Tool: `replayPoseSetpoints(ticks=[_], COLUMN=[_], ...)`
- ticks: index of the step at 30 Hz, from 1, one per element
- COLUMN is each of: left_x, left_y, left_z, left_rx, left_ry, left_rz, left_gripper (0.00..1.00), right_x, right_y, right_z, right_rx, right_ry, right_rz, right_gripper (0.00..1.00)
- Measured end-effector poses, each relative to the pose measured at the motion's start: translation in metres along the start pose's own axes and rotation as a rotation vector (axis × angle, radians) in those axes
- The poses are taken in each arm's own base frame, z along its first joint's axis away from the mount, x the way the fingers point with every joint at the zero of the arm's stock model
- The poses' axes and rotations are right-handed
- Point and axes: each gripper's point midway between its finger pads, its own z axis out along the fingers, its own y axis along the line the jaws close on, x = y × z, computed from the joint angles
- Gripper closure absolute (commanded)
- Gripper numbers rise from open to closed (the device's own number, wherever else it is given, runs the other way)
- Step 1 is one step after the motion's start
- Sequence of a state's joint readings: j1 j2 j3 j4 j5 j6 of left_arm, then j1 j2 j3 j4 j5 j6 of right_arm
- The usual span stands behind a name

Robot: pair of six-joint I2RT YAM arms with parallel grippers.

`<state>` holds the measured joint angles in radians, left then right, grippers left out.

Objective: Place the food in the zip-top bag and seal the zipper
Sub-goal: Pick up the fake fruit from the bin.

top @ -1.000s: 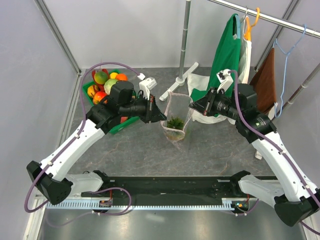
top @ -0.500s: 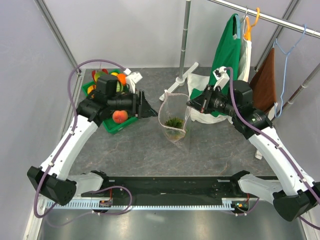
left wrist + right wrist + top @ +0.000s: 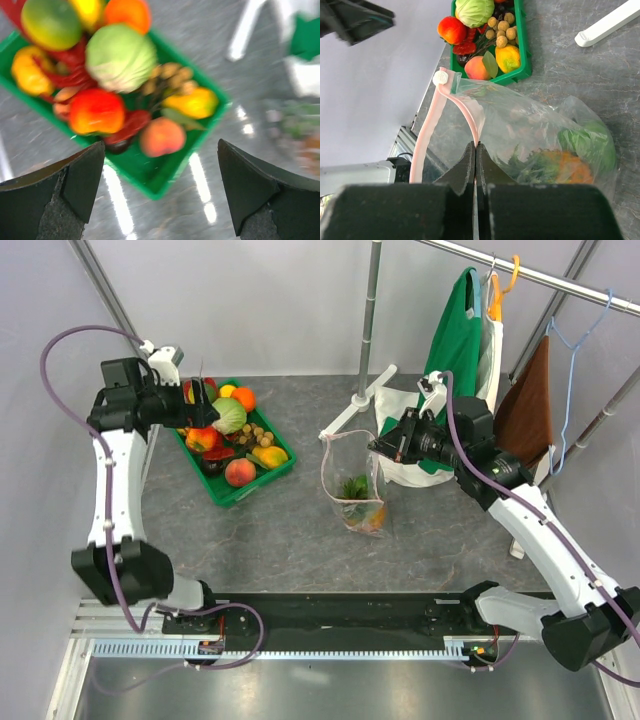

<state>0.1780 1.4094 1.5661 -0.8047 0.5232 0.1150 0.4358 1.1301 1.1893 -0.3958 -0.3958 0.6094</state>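
Observation:
Next, the left gripper shifts to its left in the wrist view and lowers its open fingers around the red-yellow fruit [image 3: 203, 439] [image 3: 96, 110], since the fruit lies uncovered below.
The clear zip-top bag [image 3: 352, 480] stands at the table's middle with leafy green and orange food [image 3: 560, 165] inside. My right gripper [image 3: 475, 147] is shut on the bag's rim, right at the pink zipper [image 3: 468, 114]. The bag's mouth hangs open, and a white slider [image 3: 440, 77] sits at the strip's end. More food lies in the green tray [image 3: 236, 496]: a peach [image 3: 161, 136], a cabbage [image 3: 120, 56] and a red-yellow fruit [image 3: 96, 110]. My left gripper [image 3: 161, 145] hovers open and empty above that tray, at the far left in the top view [image 3: 200, 400].
A garment rack stands behind the bag, with its white foot [image 3: 357, 405] on the table. A green garment [image 3: 450, 340] and a brown cloth [image 3: 530, 400] hang from it beside my right arm. Grey walls close off the left side and the back.
My left arm has swung away from the bag's mouth, left and back over the tray, and its jaws have opened. The right gripper keeps its hold on the bag's rim.

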Motion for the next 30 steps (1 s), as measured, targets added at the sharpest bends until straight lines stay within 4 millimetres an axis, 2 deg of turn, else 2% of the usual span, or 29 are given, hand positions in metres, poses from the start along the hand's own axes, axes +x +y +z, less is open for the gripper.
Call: replayPoseSetpoints(ticks=[3,7,11,18,30], left_x=[0.028,0.064,0.072,0.061,0.084], left_y=[0.042,0.078,0.098,0.111,0.115], left_z=[0.029,0.062,0.079,0.090,0.111], left_rx=[-0.073,-0.114,-0.137,-0.144,-0.113], left_ry=[0.121,0.276,0.336,0.336,0.400], left_rz=[0.025,0.041,0.071,0.113,0.084], left_gripper=[0.00,0.00,0.00,0.00,0.00], right_x=[0.001,0.000,0.000,0.001,0.003], right_y=[-0.002,-0.002,-0.001,-0.005,-0.009], right_z=[0.002,0.002,0.002,0.007,0.012], right_rx=[0.003,0.003,0.003,0.009,0.019], right_ry=[0.004,0.004,0.002,0.012,0.025], right_rz=[0.003,0.003,0.002,0.003,0.008], right_gripper=[1.00,1.00,1.00,1.00,1.00])
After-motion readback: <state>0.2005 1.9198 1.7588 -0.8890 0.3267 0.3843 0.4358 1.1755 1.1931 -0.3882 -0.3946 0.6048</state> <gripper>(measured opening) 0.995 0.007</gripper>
